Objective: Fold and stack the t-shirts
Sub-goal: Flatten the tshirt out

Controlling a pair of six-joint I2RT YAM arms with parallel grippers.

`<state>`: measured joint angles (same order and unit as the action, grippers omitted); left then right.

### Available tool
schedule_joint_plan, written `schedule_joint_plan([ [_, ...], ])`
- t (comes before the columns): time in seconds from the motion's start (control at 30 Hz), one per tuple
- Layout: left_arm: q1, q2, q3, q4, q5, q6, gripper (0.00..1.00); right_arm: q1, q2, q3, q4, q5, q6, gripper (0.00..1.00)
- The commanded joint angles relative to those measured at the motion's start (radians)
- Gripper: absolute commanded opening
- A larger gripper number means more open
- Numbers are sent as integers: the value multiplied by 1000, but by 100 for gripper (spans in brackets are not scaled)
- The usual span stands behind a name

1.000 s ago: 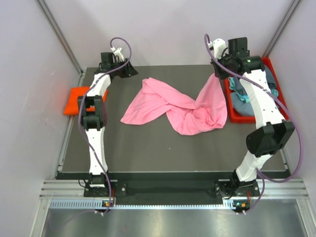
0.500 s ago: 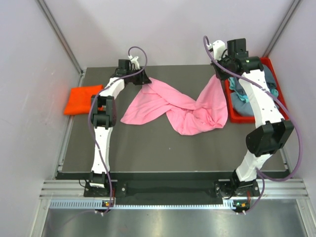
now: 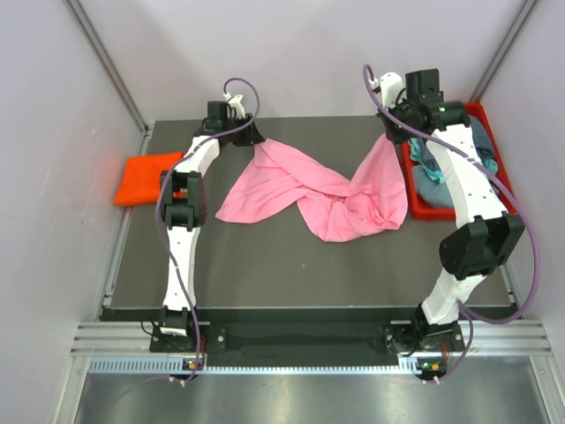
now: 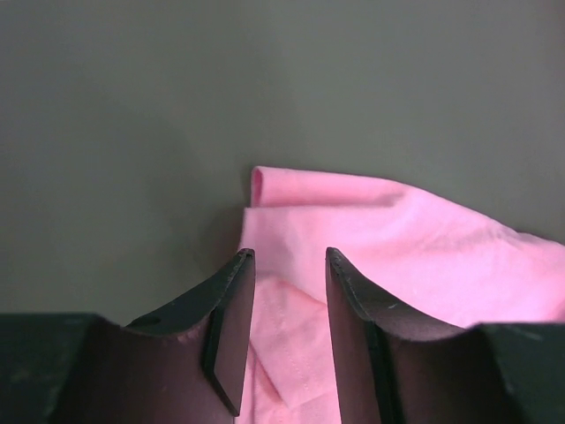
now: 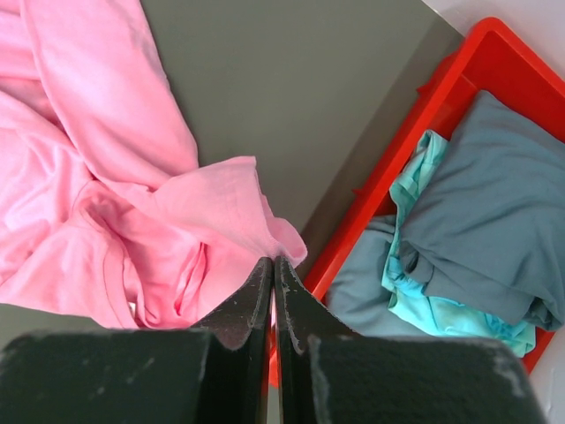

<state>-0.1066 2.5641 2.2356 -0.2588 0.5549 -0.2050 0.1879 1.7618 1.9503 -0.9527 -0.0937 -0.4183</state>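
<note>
My left gripper should lower onto the pink t-shirt's far corner (image 3: pixel 261 148) (image 4: pixel 284 263) on the orange t-shirt's side and then close, since the pink fold is still below its open fingers.
A light pink t-shirt (image 3: pixel 309 190) lies crumpled across the middle of the table. My left gripper (image 3: pixel 256 140) is at its far left corner, open, its fingers straddling a fold of the pink cloth (image 4: pixel 397 238) without pinching it; the gap (image 4: pixel 287 258) shows cloth below. My right gripper (image 3: pixel 391 134) is shut on the shirt's far right corner (image 5: pixel 221 190), holding it raised beside the tray. A folded orange t-shirt (image 3: pixel 146 178) lies at the table's left edge. Grey-blue (image 5: pixel 494 194) and teal (image 5: pixel 422 199) t-shirts lie bunched in the tray.
The red plastic tray (image 3: pixel 484 113) stands at the far right of the table, its rim (image 5: pixel 468 79) close to my right fingers. White walls close in the back and both sides. Dark table surface (image 3: pixel 291 274) shows in front of the pink shirt.
My left arm has moved a little to the right, to the pink shirt's far left corner, its jaws narrowing slightly. The right arm has held still with its grip.
</note>
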Motion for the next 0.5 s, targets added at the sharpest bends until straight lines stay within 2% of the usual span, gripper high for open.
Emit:
schedule_joint_plan([
  [0.0, 21, 14, 53, 50, -38, 33, 43, 5, 10, 16, 19, 9, -4, 0],
  [0.47, 13, 11, 36, 35, -35, 26, 43, 8, 18, 25, 19, 9, -5, 0],
])
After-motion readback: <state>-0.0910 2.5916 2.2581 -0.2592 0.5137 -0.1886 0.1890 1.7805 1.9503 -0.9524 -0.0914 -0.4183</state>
